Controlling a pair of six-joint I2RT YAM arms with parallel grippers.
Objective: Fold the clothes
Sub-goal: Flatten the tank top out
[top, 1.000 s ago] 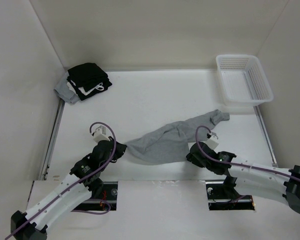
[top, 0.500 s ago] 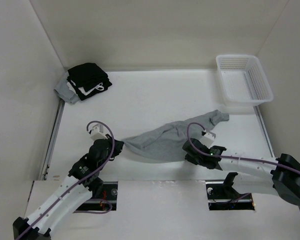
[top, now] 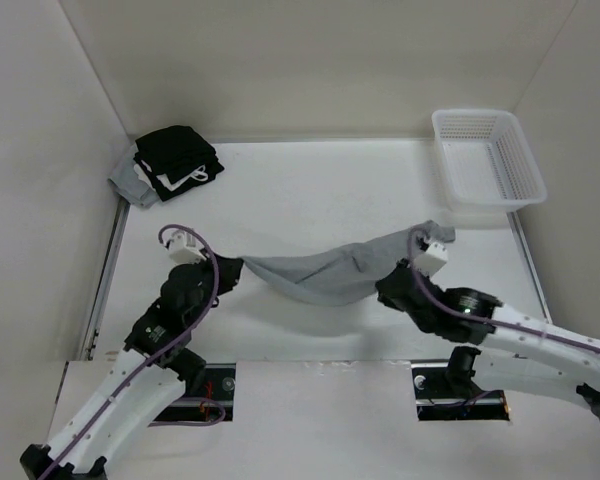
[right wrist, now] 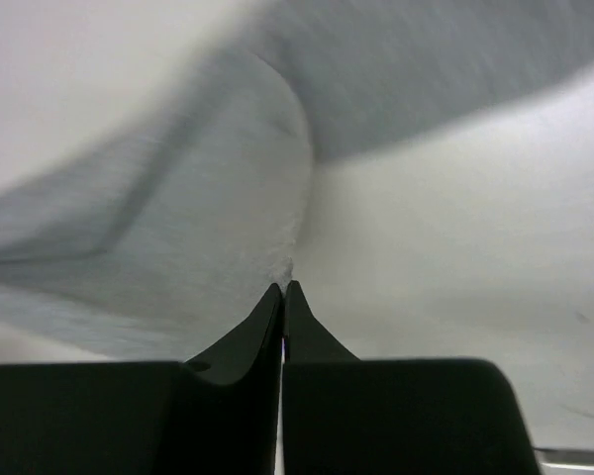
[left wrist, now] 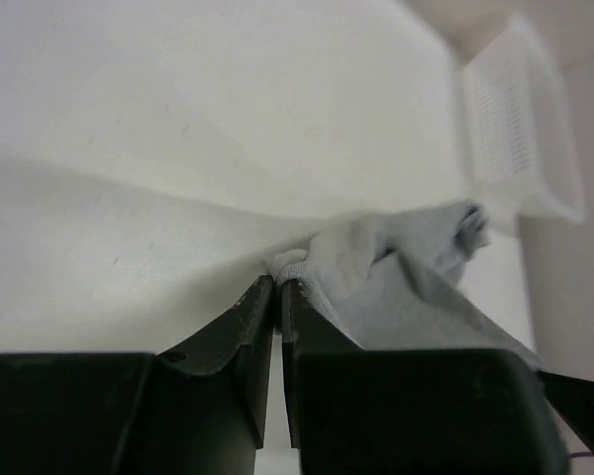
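Note:
The left gripper carries the hem outward and down next and releases it on the bare tabletop beside the black garments. The clothes (top: 325,272) hang sagging and unspread.
The clothes (top: 325,272), one plain mid-grey knit garment, hang stretched in a sagging band between my two grippers above the middle of the table. My left gripper (top: 236,268) is shut on its left end; in the left wrist view the jaws (left wrist: 279,284) pinch a rolled hem, and the clothes (left wrist: 406,287) trail off to the right. My right gripper (top: 388,288) is shut on the near right edge; the right wrist view shows its closed tips (right wrist: 284,288) biting a fold of the clothes (right wrist: 178,237). A short grey tab (top: 435,232) sticks out behind the right wrist.
A white plastic basket (top: 488,172) stands at the back right, also seen from the left wrist (left wrist: 520,119). A pile of black garments (top: 177,158) on a pale grey one (top: 128,184) lies in the back left corner. Walls close in the table on three sides.
My right gripper has shut on the garment's near edge and risen. The left gripper has drawn left and back. The garment went from a loose strip laid out on the table to a sagging, partly lifted band.

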